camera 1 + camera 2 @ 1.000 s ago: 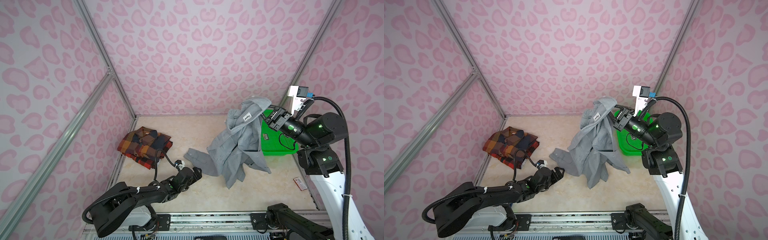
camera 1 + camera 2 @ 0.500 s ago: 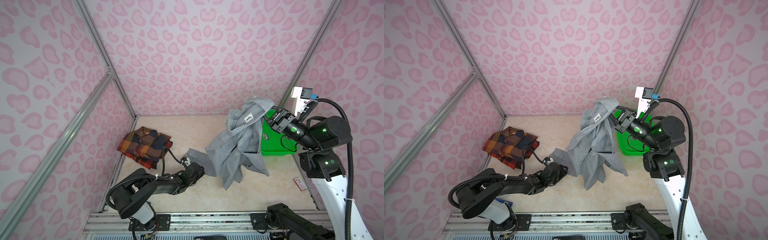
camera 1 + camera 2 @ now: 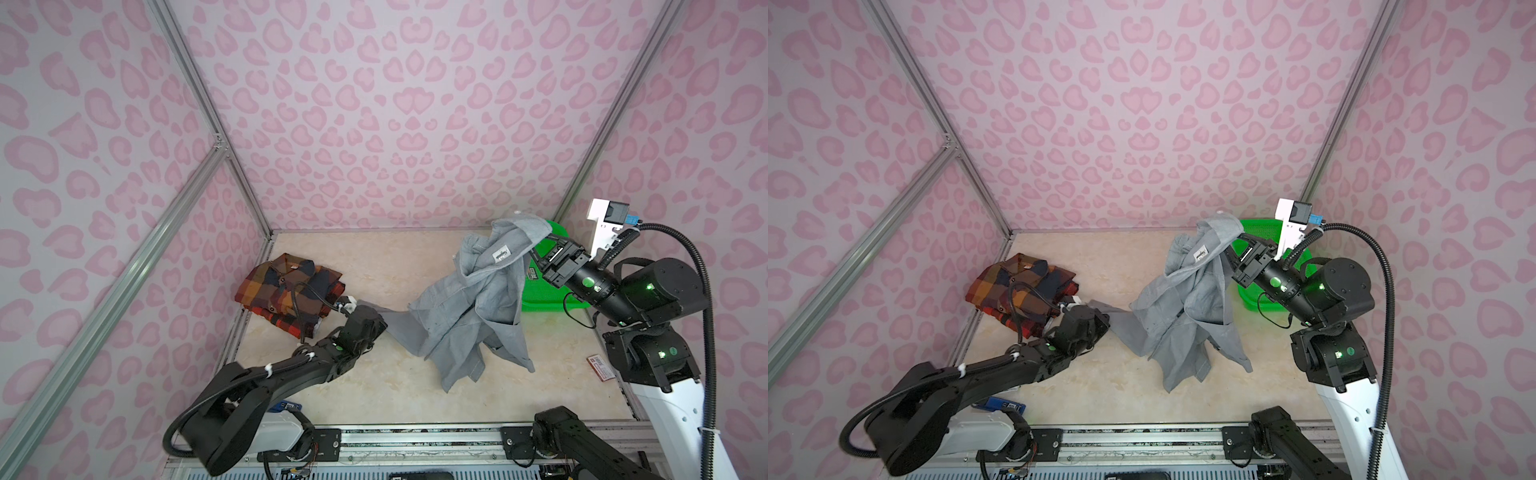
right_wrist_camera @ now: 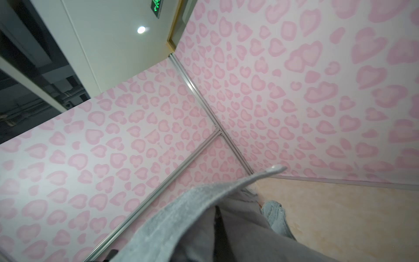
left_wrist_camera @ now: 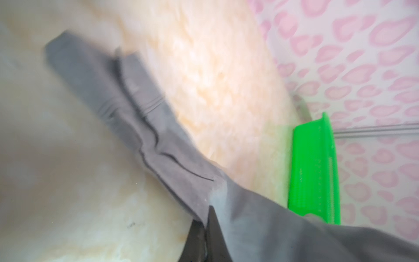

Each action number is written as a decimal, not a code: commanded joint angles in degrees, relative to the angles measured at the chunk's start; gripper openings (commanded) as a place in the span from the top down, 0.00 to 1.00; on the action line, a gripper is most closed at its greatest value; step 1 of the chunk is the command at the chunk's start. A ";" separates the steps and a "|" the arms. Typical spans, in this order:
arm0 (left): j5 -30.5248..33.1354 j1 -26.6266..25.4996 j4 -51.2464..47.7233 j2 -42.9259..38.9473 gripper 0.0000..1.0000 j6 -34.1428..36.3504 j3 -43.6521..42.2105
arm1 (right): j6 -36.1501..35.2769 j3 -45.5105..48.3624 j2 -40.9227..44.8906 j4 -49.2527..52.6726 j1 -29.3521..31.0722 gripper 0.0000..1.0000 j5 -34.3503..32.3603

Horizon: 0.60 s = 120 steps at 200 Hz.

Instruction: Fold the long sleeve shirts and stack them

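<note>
My left gripper holds the shirt's sleeve, so my right gripper will next lower its fingers well down toward the tabletop (image 3: 542, 333) beside the green basket below it and let go of the gray shirt's collar end.
The gray long sleeve shirt (image 3: 473, 307) hangs crumpled over the table's middle right in both top views, its collar end pinched high up by my right gripper (image 3: 535, 248), which is shut on it. In the right wrist view the gray cloth (image 4: 181, 217) drapes over the jaws. One gray sleeve (image 3: 399, 328) trails left along the table. My left gripper (image 3: 383, 320) is shut on it, and the left wrist view shows the dark fingertips (image 5: 212, 224) closed on the sleeve cloth (image 5: 145, 127). The plaid shirt (image 3: 291, 293) lies folded at the back left.
A green mesh basket (image 3: 550, 293) stands at the back right, behind the hanging shirt and under my right arm. A small red and white card (image 3: 599, 366) lies near the table's right edge. Pink patterned walls close in three sides.
My left gripper reached forward to the trailing sleeve and closed on it. My right gripper, still holding the collar end, shifted slightly right with the shirt.
</note>
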<state>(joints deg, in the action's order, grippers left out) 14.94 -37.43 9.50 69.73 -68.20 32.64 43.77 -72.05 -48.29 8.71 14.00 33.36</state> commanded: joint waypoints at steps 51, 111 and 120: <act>0.59 8.13 -16.88 -12.96 0.96 39.76 29.28 | -2.44 11.51 1.07 9.72 -3.10 0.87 -11.49; -17.17 10.15 -23.74 -3.09 0.96 49.18 58.09 | -13.64 3.19 -2.69 22.23 -3.06 0.41 -16.08; -17.91 10.17 -25.06 -1.86 0.96 48.70 61.78 | -14.93 2.28 -3.31 21.39 -2.99 0.40 -13.47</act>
<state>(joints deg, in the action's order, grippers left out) 4.67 -27.42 -12.45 65.60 -23.16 86.96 33.89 -67.81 -50.35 28.36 10.87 18.02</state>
